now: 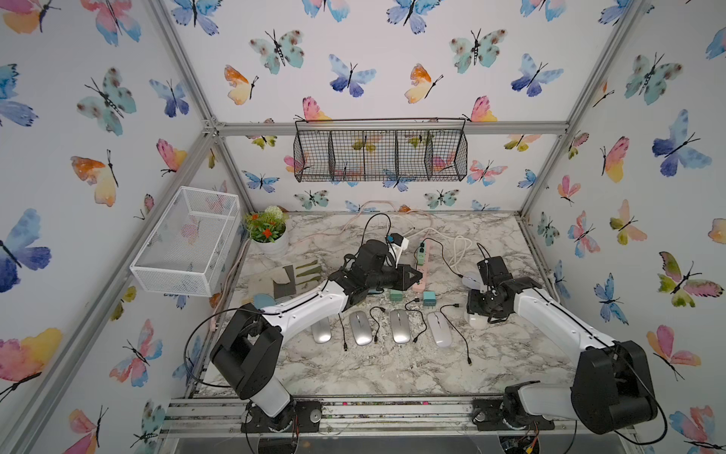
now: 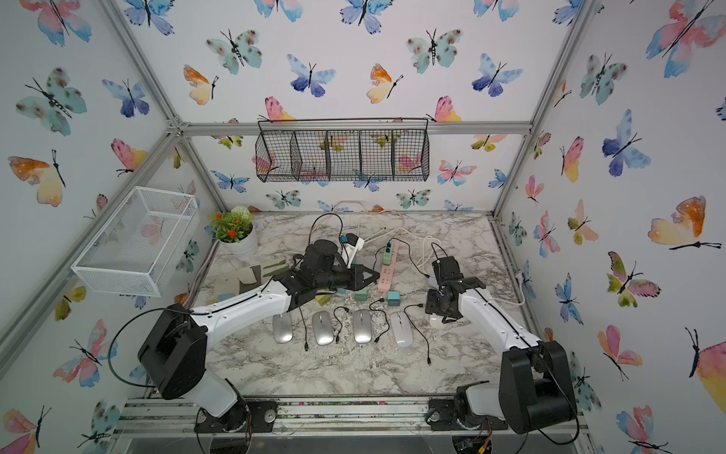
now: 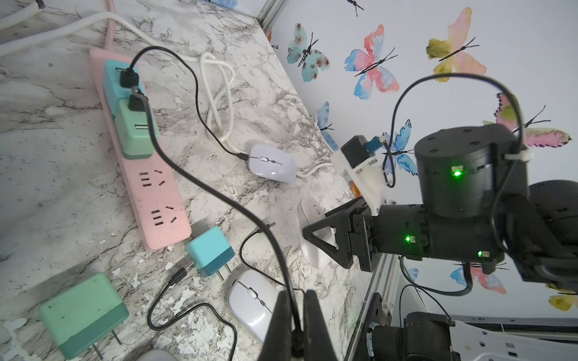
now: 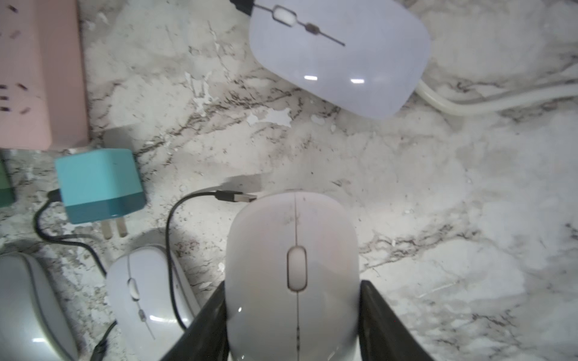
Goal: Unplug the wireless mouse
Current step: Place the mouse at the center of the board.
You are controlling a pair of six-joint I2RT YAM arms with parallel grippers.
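I will lower the white wireless mouse next with my right gripper and gently move it back onto the bare marble (image 1: 480, 335) beside the front row to let it go, because that spot is empty.
My right gripper (image 4: 294, 284) is shut on a white wireless mouse (image 4: 292, 237), one finger against each side; in both top views this is at the right of the table (image 1: 477, 316). A loose black plug (image 4: 236, 197) lies on the marble just left of that mouse. My left gripper (image 3: 295, 295) is shut on a black cable (image 3: 219, 193) that runs from the green adapter (image 3: 136, 134) on the pink power strip (image 3: 150, 187). In a top view the left gripper (image 1: 417, 276) hovers by the strip's near end.
A second white mouse (image 3: 272, 162) sits further back, cabled to a teal adapter (image 3: 120, 78) on the strip. Several mice (image 1: 400, 326) and loose cables lie in a front row, with loose adapters (image 1: 429, 298) behind. A flower pot (image 1: 271, 236) and a white wire basket (image 1: 188, 243) stand at the left.
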